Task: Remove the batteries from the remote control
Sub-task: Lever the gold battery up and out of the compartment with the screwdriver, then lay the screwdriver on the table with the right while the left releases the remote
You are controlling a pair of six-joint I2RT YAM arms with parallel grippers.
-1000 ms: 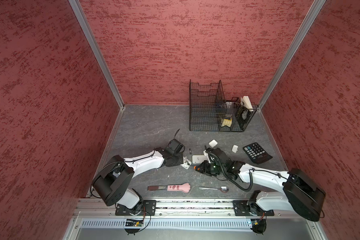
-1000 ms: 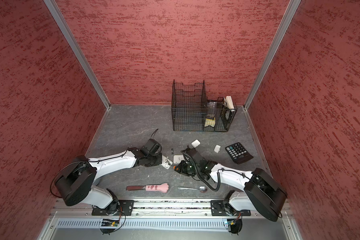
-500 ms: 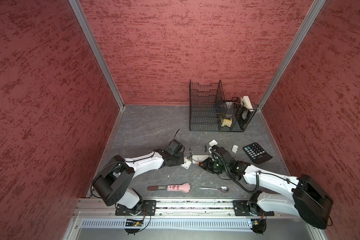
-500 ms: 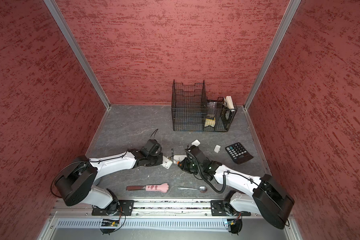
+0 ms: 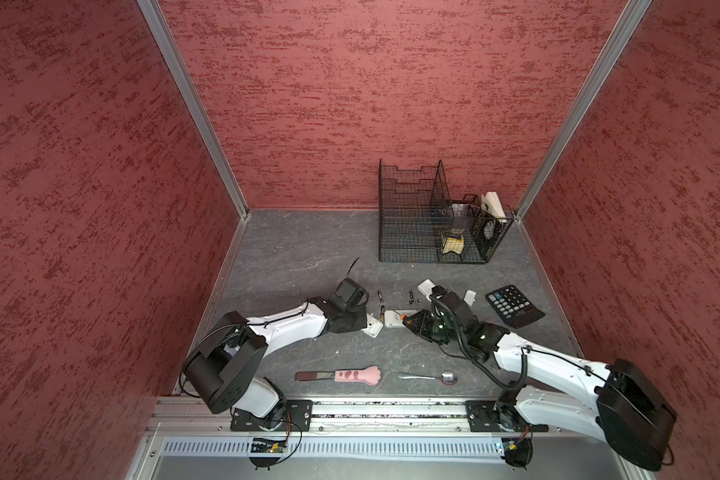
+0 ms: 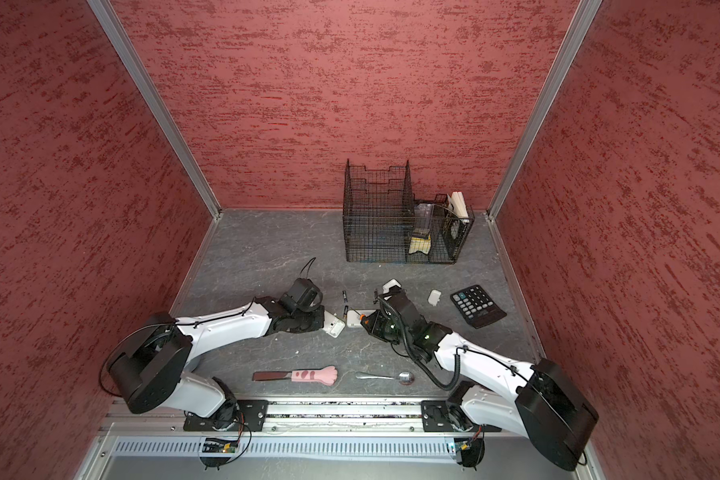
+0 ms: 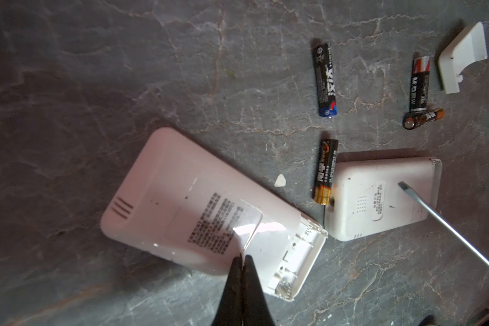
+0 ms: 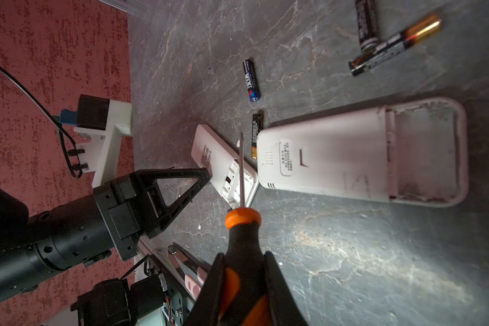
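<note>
Bare table past the larger remote's battery bay is below my right gripper on the side toward the calculator. I should next move my right gripper that way, lower it and let go of the screwdriver (image 8: 242, 225).
Two white remote controls lie back-up and end to end. The smaller one (image 7: 198, 209) (image 5: 374, 328) has an open, empty battery bay. The larger one (image 8: 350, 158) (image 5: 395, 318) also shows an empty bay. Several batteries lie loose on the table: one (image 7: 325, 172) against the larger remote, one (image 7: 325, 80) farther off, and two (image 7: 419, 84) touching at their ends. My left gripper (image 7: 242, 258) (image 5: 362, 322) is shut, its tips on the smaller remote's back. My right gripper (image 8: 244, 271) (image 5: 416, 324) is shut on an orange-handled screwdriver (image 8: 242, 225), whose tip hovers over the larger remote.
A black calculator (image 5: 514, 305) lies to the right, and two white battery covers (image 5: 426, 286) (image 5: 469, 296) lie near it. A wire basket (image 5: 433, 220) stands at the back. A pink paw-handled spatula (image 5: 341, 375) and a spoon (image 5: 429, 377) lie near the front rail.
My right arm has carried the screwdriver a little farther from the front edge, toward the larger remote. The left gripper has barely shifted.
</note>
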